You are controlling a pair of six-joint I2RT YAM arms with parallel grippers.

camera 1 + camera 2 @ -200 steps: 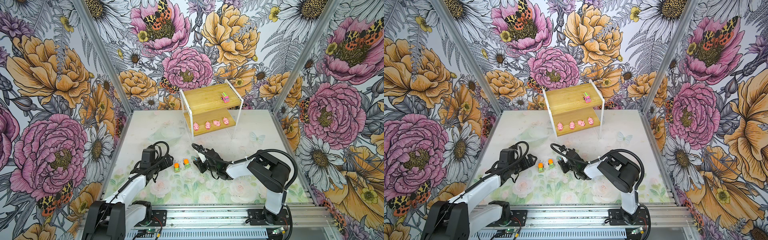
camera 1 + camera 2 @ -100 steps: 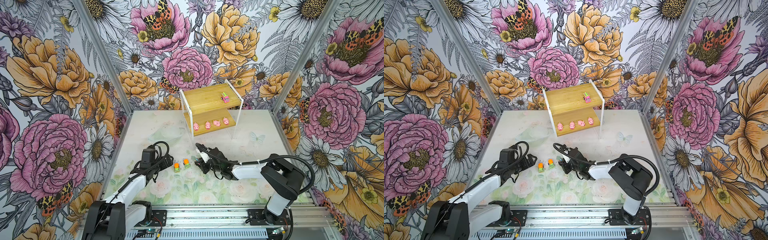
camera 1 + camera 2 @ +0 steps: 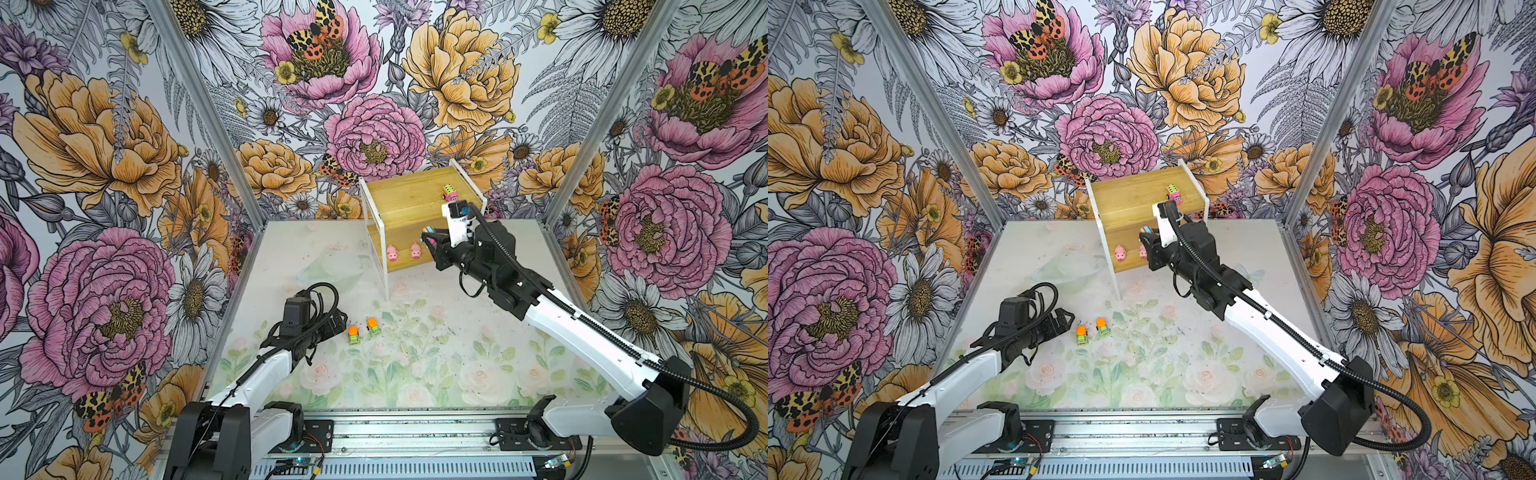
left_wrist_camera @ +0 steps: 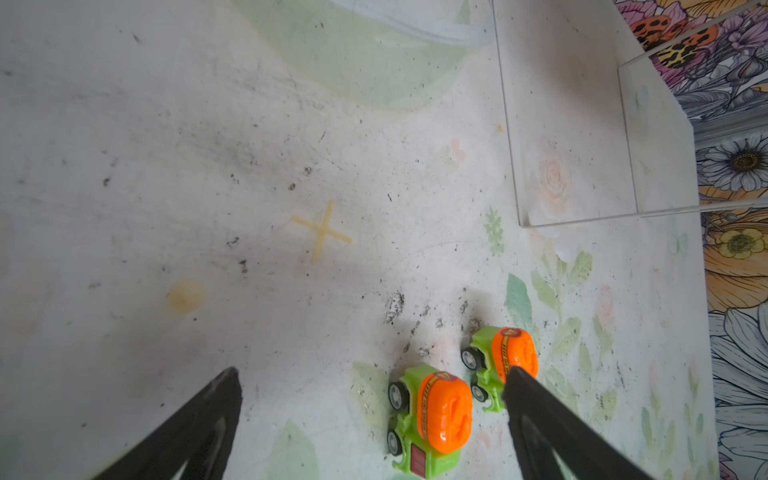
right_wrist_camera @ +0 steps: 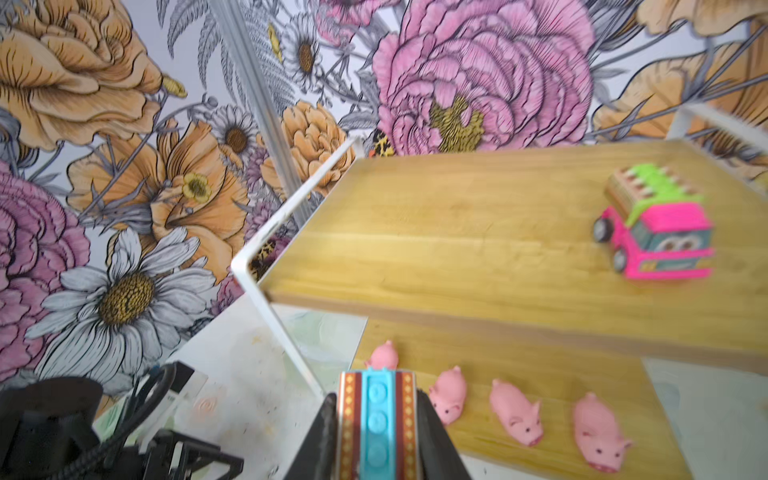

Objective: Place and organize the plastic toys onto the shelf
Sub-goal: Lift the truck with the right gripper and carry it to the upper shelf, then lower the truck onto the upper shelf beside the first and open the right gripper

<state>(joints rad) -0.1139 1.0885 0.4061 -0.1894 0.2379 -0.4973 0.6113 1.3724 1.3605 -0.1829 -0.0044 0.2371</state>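
My right gripper will move outward onto the bare wood of the upper board beside the green-topped truck and let go of the blue and brown truck, because one like it stands there.
My right gripper (image 5: 376, 399) is shut on a brown truck with a blue top (image 5: 376, 419), raised in front of the shelf (image 3: 411, 197), over its lower board (image 5: 540, 374). In both top views the right gripper (image 3: 432, 241) (image 3: 1148, 237) hides part of that board. Several pink pigs (image 5: 517, 411) lie in a row on it. A pink truck with a green top (image 5: 656, 232) (image 3: 448, 193) stands on the upper board. Two orange-topped green trucks (image 3: 353, 334) (image 3: 373, 327) stand on the table. My left gripper (image 4: 370, 374) (image 3: 338, 322) is open low beside them; the nearer truck (image 4: 432, 415) sits just beyond its fingertips, untouched.
A clear shallow dish (image 3: 332, 268) lies on the table left of the shelf's white leg (image 3: 384, 274). Flowered walls close in the left, back and right sides. A metal rail (image 3: 374, 436) runs along the front edge.
My right arm has risen from the table's middle and reached back to the shelf, carrying the blue-topped truck. The left arm and the two green trucks have stayed put.
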